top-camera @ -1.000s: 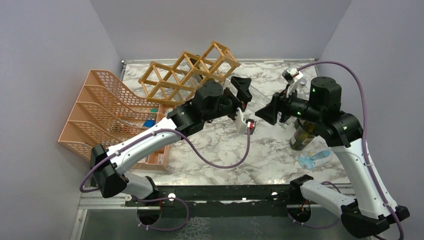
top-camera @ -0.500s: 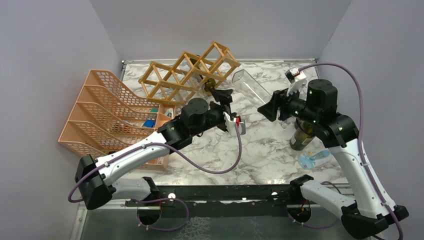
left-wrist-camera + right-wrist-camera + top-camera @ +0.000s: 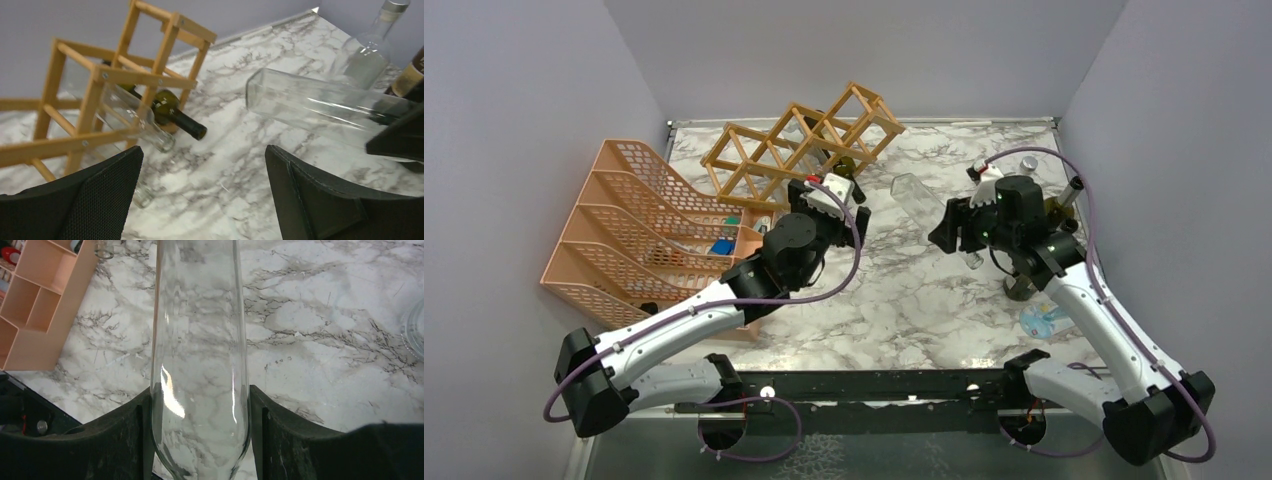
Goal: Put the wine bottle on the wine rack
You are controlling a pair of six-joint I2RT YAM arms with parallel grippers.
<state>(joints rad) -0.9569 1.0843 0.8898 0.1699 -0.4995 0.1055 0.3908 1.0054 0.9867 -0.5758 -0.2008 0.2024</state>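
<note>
The right gripper goes outward and to the left in the top view next, sliding the clear glass wine bottle into the rack's far end cell (image 3: 863, 119), since that cell is empty.
The tan wooden wine rack (image 3: 804, 140) lies tilted at the back of the marble table; it also shows in the left wrist view (image 3: 100, 75). A dark green bottle (image 3: 175, 112) and a clear bottle (image 3: 135, 117) lie in its cells, necks sticking out. My right gripper (image 3: 949, 222) is shut on a clear glass wine bottle (image 3: 916, 198), held above the table and pointing toward the rack. The right wrist view shows that bottle (image 3: 200, 340) squeezed between both pads (image 3: 125, 435). My left gripper (image 3: 829, 187) is open and empty in front of the rack (image 3: 202, 155).
A salmon-pink mesh organizer (image 3: 624, 230) stands at the left. Behind my right arm stand a dark bottle (image 3: 1022, 287), a brown bottle (image 3: 1067, 197) and a clear capped bottle (image 3: 1027, 163). A blue-and-white packet (image 3: 1049, 318) lies at the front right.
My left gripper has pulled back to the left, away from the clear bottle, toward the rack. My right gripper has shifted and turned with the clear bottle still in it.
</note>
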